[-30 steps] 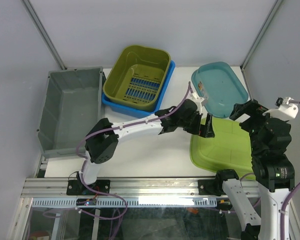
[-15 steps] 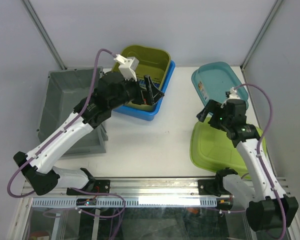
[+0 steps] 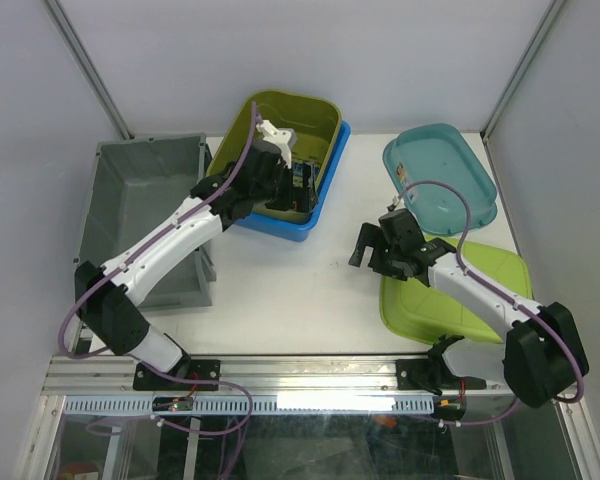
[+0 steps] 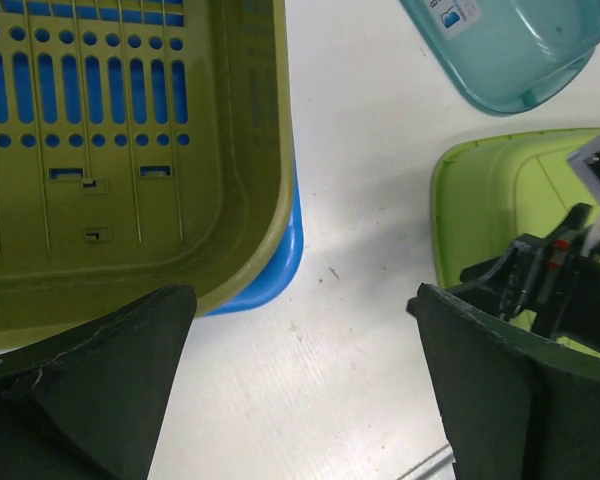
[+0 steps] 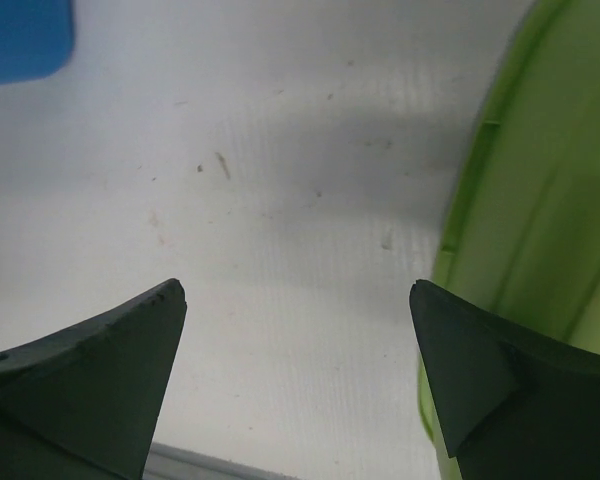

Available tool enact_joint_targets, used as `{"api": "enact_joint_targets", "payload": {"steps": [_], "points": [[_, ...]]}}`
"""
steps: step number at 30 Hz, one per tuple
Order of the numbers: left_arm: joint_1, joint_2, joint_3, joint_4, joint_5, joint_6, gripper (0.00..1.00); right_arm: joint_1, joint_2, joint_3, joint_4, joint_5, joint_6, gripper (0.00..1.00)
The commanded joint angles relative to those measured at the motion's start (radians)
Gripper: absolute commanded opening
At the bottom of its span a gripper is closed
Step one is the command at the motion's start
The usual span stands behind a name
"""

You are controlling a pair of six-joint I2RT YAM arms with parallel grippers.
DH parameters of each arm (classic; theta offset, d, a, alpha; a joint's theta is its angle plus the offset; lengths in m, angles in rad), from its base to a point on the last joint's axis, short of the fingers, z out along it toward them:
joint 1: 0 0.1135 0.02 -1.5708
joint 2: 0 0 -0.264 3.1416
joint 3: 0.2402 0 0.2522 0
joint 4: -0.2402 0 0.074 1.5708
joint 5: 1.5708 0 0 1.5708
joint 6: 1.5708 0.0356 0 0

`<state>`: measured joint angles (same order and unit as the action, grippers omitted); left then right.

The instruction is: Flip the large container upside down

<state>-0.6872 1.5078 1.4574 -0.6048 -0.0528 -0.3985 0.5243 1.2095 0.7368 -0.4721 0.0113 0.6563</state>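
Note:
The left gripper shifts down and to its right in the top view next, since the olive basket's side facing the teal tub lies below it that way.
The large container is the grey bin [image 3: 140,220], standing open side up at the table's left edge in the top view; neither wrist view shows it. My left gripper [image 3: 298,182] hovers open and empty to the right of it, over the near rim of the olive slotted basket [image 3: 275,150]. In the left wrist view that gripper [image 4: 300,300] frames bare table beside the basket [image 4: 110,150]. My right gripper [image 3: 365,246] is open and empty, low over the table by the left edge of the lime tray [image 3: 450,295]. The right wrist view shows this gripper [image 5: 298,290] with nothing between its fingers.
The olive basket sits nested in a blue tub [image 3: 280,218] [image 4: 275,265] at the back centre. A teal tub [image 3: 442,175] [image 4: 510,50] lies at the back right. The lime tray [image 5: 540,200] lies bottom up at the near right.
The left arm swung from the lime tray back left to the olive basket. The right arm unfolded and reached left, down to the table by the tray's edge. Both grippers stayed open.

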Motion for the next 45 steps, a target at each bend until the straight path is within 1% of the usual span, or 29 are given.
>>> {"api": "enact_joint_targets", "payload": {"steps": [1, 6, 11, 16, 19, 20, 21, 24, 25, 26, 28, 29, 30, 31, 33, 38, 40, 45], "points": [[-0.005, 0.055, 0.123, 0.014, 0.008, 0.092, 0.99, 0.0, -0.054, 0.034, -0.063, 0.185, 0.039, 0.99], [-0.004, 0.156, 0.209, -0.015, 0.023, 0.114, 0.99, -0.002, -0.066, 0.068, -0.155, 0.285, 0.07, 0.99], [-0.004, 0.237, 0.271, -0.019, -0.004, 0.136, 0.99, -0.003, -0.108, 0.077, -0.167, 0.251, 0.068, 0.99], [-0.007, 0.34, 0.372, -0.02, -0.038, 0.155, 0.99, -0.002, -0.194, 0.079, -0.166, 0.224, 0.064, 0.99], [-0.043, 0.412, 0.435, -0.034, -0.219, 0.199, 0.99, -0.002, -0.262, 0.08, -0.168, 0.229, 0.06, 0.99], [-0.05, 0.435, 0.448, -0.038, -0.261, 0.206, 0.97, -0.002, -0.285, 0.08, -0.17, 0.236, 0.061, 0.99], [-0.05, 0.455, 0.451, -0.043, -0.273, 0.207, 0.94, -0.002, -0.308, 0.081, -0.171, 0.244, 0.061, 0.99], [-0.052, 0.501, 0.489, -0.044, -0.281, 0.206, 0.81, -0.004, -0.372, 0.081, -0.179, 0.267, 0.062, 0.99], [-0.06, 0.518, 0.493, -0.043, -0.316, 0.197, 0.67, -0.003, -0.403, 0.082, -0.194, 0.29, 0.06, 0.99], [-0.064, 0.521, 0.495, -0.043, -0.333, 0.198, 0.6, -0.004, -0.413, 0.083, -0.203, 0.3, 0.059, 0.99], [-0.067, 0.524, 0.503, -0.043, -0.335, 0.2, 0.42, -0.004, -0.432, 0.086, -0.217, 0.319, 0.042, 0.99], [-0.067, 0.522, 0.508, -0.041, -0.318, 0.203, 0.31, -0.003, -0.438, 0.09, -0.226, 0.332, 0.031, 0.99], [-0.068, 0.519, 0.514, -0.041, -0.302, 0.205, 0.22, -0.004, -0.439, 0.098, -0.243, 0.355, 0.026, 0.99], [-0.069, 0.513, 0.522, -0.042, -0.293, 0.203, 0.13, -0.004, -0.441, 0.108, -0.259, 0.376, 0.02, 0.99], [-0.074, 0.487, 0.536, -0.044, -0.284, 0.202, 0.0, -0.003, -0.439, 0.13, -0.282, 0.407, 0.005, 0.99], [-0.112, 0.372, 0.599, -0.055, -0.313, 0.265, 0.0, -0.004, -0.463, 0.169, -0.297, 0.433, -0.013, 0.99], [-0.115, 0.315, 0.625, -0.053, -0.256, 0.302, 0.0, -0.004, -0.478, 0.173, -0.294, 0.439, -0.016, 0.99], [-0.117, 0.167, 0.687, -0.046, -0.169, 0.295, 0.0, -0.004, -0.517, 0.196, -0.323, 0.453, -0.002, 0.99]]}}
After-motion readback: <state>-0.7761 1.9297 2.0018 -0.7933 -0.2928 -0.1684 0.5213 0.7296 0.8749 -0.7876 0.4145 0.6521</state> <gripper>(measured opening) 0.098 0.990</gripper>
